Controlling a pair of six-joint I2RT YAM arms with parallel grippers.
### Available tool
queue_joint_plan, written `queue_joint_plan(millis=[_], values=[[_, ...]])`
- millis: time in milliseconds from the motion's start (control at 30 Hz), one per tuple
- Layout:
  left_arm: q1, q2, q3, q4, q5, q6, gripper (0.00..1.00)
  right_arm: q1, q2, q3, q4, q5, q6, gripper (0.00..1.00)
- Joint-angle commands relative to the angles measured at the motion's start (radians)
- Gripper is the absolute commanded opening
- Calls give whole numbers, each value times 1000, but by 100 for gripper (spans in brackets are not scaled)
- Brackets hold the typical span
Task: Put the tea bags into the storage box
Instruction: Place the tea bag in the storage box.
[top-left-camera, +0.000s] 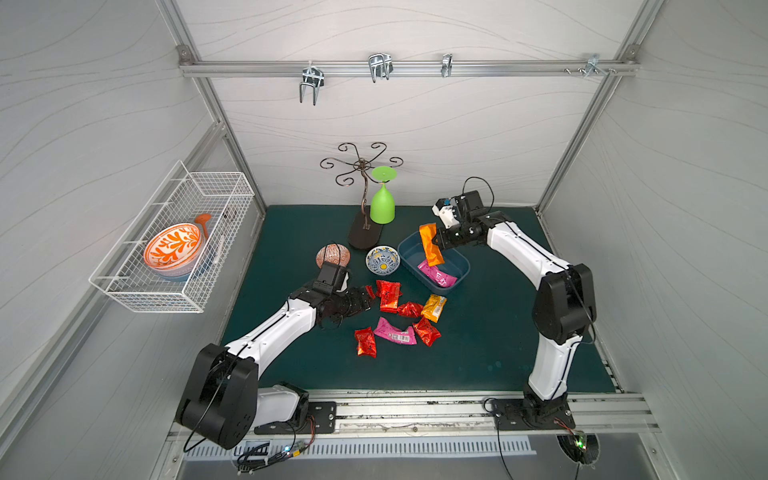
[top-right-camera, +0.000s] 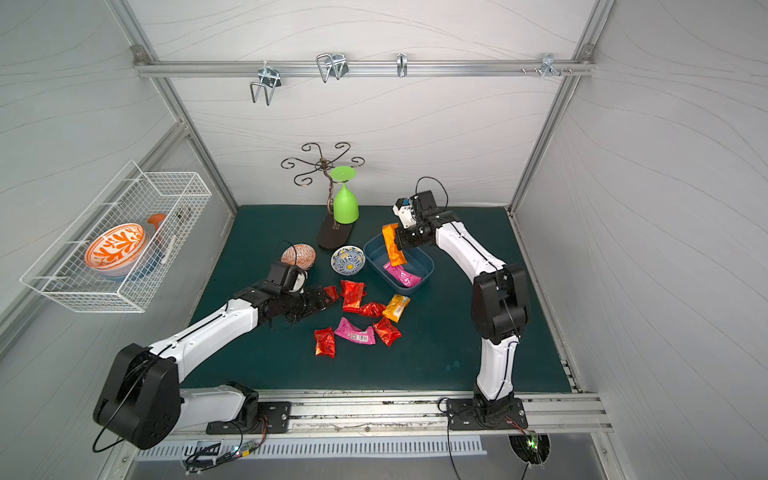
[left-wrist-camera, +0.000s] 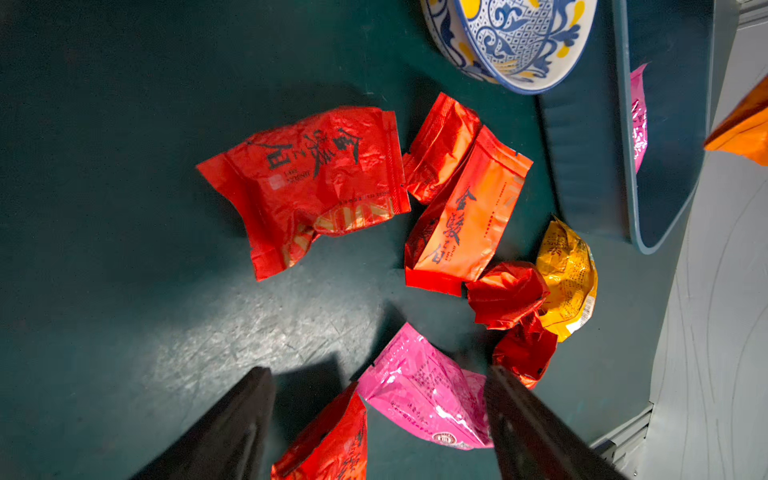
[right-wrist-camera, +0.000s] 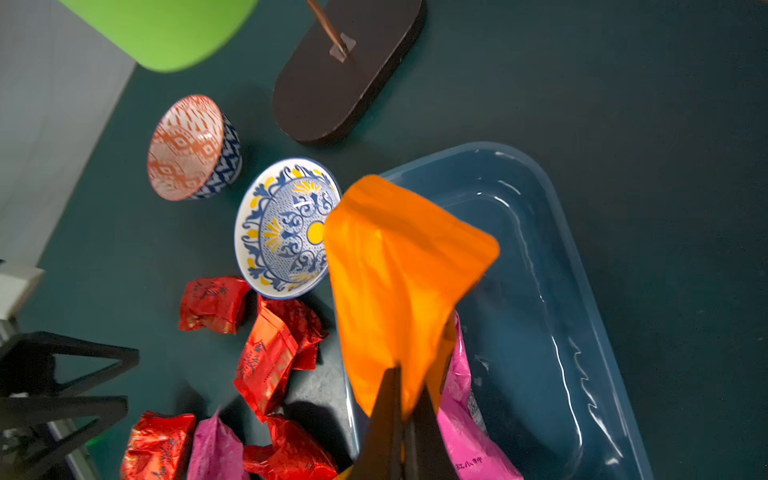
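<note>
The right gripper needs to move down into the storage box, toward the pink tea bag (top-left-camera: 438, 277) (right-wrist-camera: 461, 415), and release the orange one, since the box is open below the gripper.
The dark blue storage box (top-left-camera: 405, 246) (top-right-camera: 371, 250) (right-wrist-camera: 552, 232) sits right of centre on the green mat. A pink tea bag (top-left-camera: 438, 277) (right-wrist-camera: 461, 415) lies inside it. My right gripper (top-left-camera: 437, 240) (right-wrist-camera: 405, 390) is shut on an orange tea bag (top-left-camera: 430, 245) (top-right-camera: 392, 245) (right-wrist-camera: 399, 282), which hangs over the box. Several loose tea bags lie in front of the box: red ones (top-left-camera: 388, 296) (left-wrist-camera: 316, 183), a yellow one (top-left-camera: 434, 307) (left-wrist-camera: 565, 278) and a pink one (top-left-camera: 395, 331) (left-wrist-camera: 424, 395). My left gripper (top-left-camera: 368, 297) (left-wrist-camera: 376, 372) hovers open at the pile's left edge, holding nothing.
A blue-and-yellow patterned bowl (top-left-camera: 382, 259) stands just left of the box, an orange patterned bowl (top-left-camera: 332, 255) further left. Behind them, a green upturned glass (top-left-camera: 382, 203) hangs on a metal stand (top-left-camera: 365, 235). A white wire basket (top-left-camera: 174, 249) is on the left wall.
</note>
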Motion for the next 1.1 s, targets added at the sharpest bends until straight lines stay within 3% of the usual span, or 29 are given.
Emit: queue_joint_plan(millis=[0,167,300,667,800,1067], values=[[-4,-14,-3,29,-15,0,84,58,10,4,-55,123,-124,0],[-4,-6,5,29,-5,-1,84,140,55,-20,-66,301,-252,0],[-4,-14,0,29,-10,-2,84,173,96,-23,-101,375,-287,0],[-3,-16,-2,32,-6,-4,84,179,44,-173,-138,363,-222,0],[-4,-9,0,39,2,-7,84,180,-23,-232,-120,330,-189,23],[-4,-16,5,37,1,-6,84,179,-196,-249,-133,266,-11,47]])
